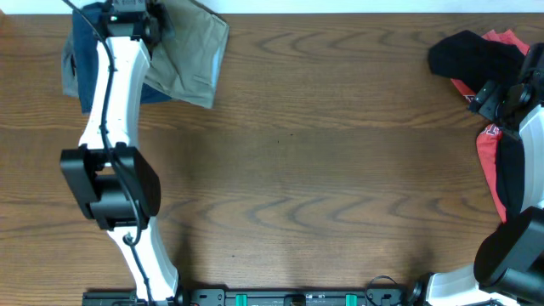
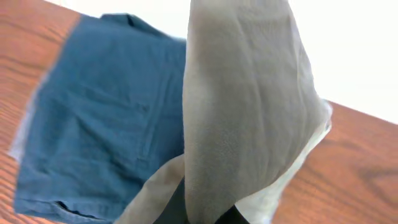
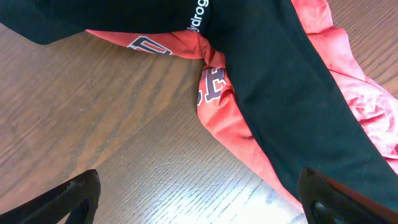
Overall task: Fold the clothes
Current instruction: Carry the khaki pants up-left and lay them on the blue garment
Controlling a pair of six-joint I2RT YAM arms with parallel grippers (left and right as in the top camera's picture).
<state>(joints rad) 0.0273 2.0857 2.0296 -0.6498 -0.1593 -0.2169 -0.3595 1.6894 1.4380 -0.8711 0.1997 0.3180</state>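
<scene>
The dark blue shorts (image 1: 81,59) (image 2: 106,137) stretch to the left of my left gripper in the overhead view, so it should go that way and release the khaki shorts.
The khaki-beige shorts (image 1: 191,51) lie at the table's far left corner, partly over dark blue shorts (image 1: 81,59). In the left wrist view the khaki shorts (image 2: 249,112) hang up from my left gripper (image 2: 208,214), which is shut on their fabric above the blue shorts (image 2: 106,137). My left gripper (image 1: 140,21) is at the far edge in the overhead view. My right gripper (image 3: 199,199) is open and empty over the edge of the black garment (image 3: 292,106) and red garment (image 3: 224,118).
The black and red sportswear (image 1: 476,59) is heaped at the far right, under my right arm (image 1: 518,102). The wooden table (image 1: 323,170) stretches between the two piles. The table's far edge runs just behind the khaki shorts.
</scene>
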